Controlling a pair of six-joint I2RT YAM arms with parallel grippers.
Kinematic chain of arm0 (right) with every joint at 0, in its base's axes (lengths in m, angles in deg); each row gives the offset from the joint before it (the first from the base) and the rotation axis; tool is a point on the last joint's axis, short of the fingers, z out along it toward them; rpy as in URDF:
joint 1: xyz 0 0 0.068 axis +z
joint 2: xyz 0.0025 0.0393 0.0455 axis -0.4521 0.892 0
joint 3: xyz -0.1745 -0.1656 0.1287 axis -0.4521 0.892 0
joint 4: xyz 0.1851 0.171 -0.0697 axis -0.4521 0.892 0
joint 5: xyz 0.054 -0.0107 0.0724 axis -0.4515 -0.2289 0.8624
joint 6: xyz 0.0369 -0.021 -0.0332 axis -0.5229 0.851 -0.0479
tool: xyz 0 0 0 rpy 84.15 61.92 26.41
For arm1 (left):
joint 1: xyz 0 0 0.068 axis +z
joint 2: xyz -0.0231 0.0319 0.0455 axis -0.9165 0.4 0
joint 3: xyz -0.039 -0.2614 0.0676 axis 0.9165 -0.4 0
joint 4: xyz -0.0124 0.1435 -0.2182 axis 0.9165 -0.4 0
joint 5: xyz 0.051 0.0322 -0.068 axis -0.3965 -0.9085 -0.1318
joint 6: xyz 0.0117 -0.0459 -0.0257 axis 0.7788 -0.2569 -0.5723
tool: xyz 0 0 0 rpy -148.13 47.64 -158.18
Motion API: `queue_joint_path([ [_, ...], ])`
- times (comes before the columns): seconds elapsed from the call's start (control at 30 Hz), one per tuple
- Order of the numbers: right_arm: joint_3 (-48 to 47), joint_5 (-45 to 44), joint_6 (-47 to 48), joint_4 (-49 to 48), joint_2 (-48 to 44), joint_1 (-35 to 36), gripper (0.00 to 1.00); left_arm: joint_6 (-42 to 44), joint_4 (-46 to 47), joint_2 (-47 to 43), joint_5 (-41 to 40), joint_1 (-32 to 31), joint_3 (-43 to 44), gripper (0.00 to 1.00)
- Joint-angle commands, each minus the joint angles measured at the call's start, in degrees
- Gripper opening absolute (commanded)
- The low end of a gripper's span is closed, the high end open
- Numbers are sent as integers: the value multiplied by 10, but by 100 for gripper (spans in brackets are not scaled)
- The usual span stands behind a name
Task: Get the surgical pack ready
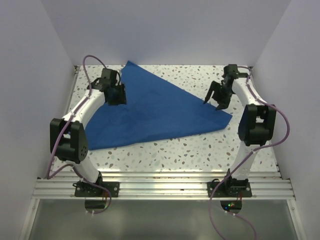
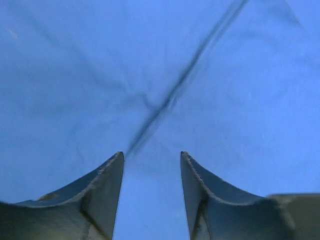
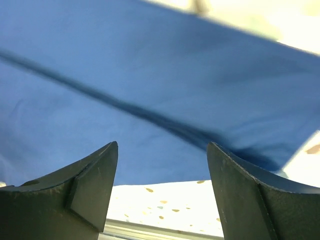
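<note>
The right gripper next moves down toward the drape's narrow tip [image 1: 228,117] [image 3: 307,106], which lies below and to the gripper's right in the top view, to grip it.
The royal-blue cloth drape [image 1: 155,112] lies folded into a triangle on the speckled table, with points at the back, right and front left. My left gripper [image 1: 116,95] is open just above its left part; the left wrist view shows only blue cloth [image 2: 160,75] with a crease between the open fingers. My right gripper [image 1: 218,99] is open and empty above the drape's right edge; the right wrist view shows the cloth edge [image 3: 150,110] and bare table [image 3: 165,205]. Tray, instruments, gauze and packet are out of view.
White walls enclose the speckled table [image 1: 200,145] at the left, back and right. An aluminium rail [image 1: 160,187] runs along the near edge, where the arm bases stand.
</note>
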State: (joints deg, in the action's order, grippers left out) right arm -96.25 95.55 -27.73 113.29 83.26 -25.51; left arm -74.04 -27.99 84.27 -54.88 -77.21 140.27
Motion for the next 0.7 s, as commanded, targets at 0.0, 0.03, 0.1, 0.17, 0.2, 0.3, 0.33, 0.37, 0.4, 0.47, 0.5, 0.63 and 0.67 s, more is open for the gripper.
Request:
queue_joint_path([
  [0.0, 33, -29, -26, -2, -24, -55, 75, -18, -7, -52, 41, 2, -44, 50],
  [0.03, 51, -39, -28, -13, -28, -67, 75, -20, -12, -56, 42, 2, -49, 49],
  [0.1, 74, -53, -26, -26, -33, -93, 76, -24, -17, -74, 25, 2, -68, 48],
  [0.17, 81, -68, -21, -31, -32, -109, 76, -23, -12, -100, 3, 2, -87, 48],
  [0.2, 91, -71, -18, -34, -33, -112, 76, -22, -6, -108, -13, 3, -92, 49],
  [0.3, 118, -92, -15, -70, -39, -125, 76, -20, -9, -118, -43, 9, -95, 54],
  [0.33, 120, -99, -14, -77, -36, -132, 77, -21, -15, -115, -46, 9, -88, 54],
  [0.37, 121, -102, -12, -84, -30, -134, 76, -22, -22, -114, -46, 10, -85, 54],
  [0.4, 120, -105, -10, -99, -17, -137, 77, -22, -22, -112, -46, 10, -83, 54],
  [0.47, 119, -98, -9, -114, -4, -139, 77, -24, -27, -113, -48, 10, -85, 54],
  [0.5, 119, -96, -9, -131, 1, -140, 77, -25, -28, -114, -50, 10, -85, 54],
  [0.63, 120, -83, 5, -162, 26, -145, 75, -23, -40, -115, -65, 11, -78, 54],
  [0.67, 120, -75, 9, -168, 30, -146, 75, -20, -42, -116, -68, 11, -76, 54],
])
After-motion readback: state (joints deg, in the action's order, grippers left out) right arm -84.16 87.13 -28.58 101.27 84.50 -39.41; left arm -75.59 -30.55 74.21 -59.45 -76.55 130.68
